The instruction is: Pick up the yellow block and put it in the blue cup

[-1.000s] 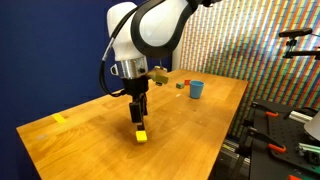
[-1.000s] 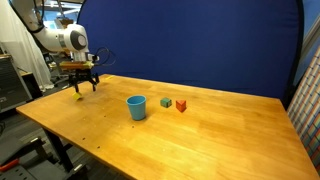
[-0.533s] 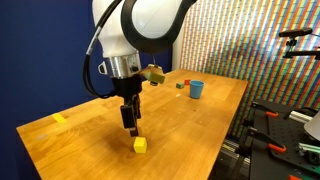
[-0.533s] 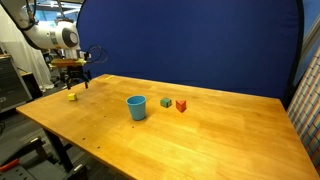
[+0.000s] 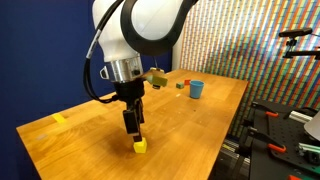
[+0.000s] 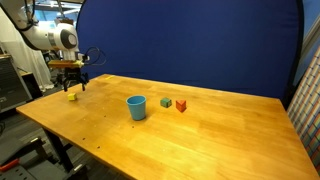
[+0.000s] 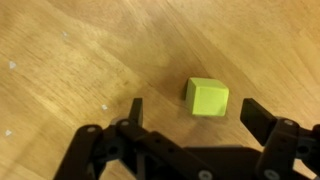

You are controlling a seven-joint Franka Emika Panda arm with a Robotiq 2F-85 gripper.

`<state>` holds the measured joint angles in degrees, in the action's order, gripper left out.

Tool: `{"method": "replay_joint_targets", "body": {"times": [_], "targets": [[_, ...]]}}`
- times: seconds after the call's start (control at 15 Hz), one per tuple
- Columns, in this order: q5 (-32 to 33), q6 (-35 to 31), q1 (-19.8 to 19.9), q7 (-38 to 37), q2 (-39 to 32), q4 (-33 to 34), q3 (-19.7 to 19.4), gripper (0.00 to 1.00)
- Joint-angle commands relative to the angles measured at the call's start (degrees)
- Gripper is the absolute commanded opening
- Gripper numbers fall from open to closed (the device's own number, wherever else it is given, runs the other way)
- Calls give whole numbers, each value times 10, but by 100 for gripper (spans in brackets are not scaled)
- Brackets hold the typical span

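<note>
My gripper's open fingers are above the yellow block, so next I will move my gripper down toward the tabletop, bring the fingers to either side of the block and close them.
The yellow block lies on the wooden table near its front edge; it also shows in an exterior view and in the wrist view. My gripper hangs just above and beside the block, open and empty; it also shows in an exterior view. In the wrist view the two fingers stand apart, with the block just ahead of the gap between them. The blue cup stands upright far along the table, seen in both exterior views.
A green block and a red block sit beside the cup. A flat yellow patch lies on the table near its far corner. Dark equipment stands beyond the table's edge.
The arm first swung along the table with the block away from the cup side; in the last half second the gripper moved almost level toward the block, which stayed put.
</note>
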<state>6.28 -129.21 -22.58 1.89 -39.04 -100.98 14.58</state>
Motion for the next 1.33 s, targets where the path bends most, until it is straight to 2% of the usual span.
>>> {"method": "replay_joint_targets", "body": {"times": [0.0, 0.4, 0.67, 0.73, 0.8, 1.0, 1.27], "targets": [[-26, 7, 6, 8, -5, -9, 14, 100], [-40, -6, 0, 6, -26, -12, 29, 100], [-18, -42, -16, -2, -36, -12, 20, 100], [-10, -49, -22, -8, -37, -11, 15, 75], [-6, -56, -26, -10, -39, -11, 12, 74], [15, -62, -32, -23, -31, -18, -4, 51], [60, -68, -28, -63, 22, -65, -51, 21]]}}
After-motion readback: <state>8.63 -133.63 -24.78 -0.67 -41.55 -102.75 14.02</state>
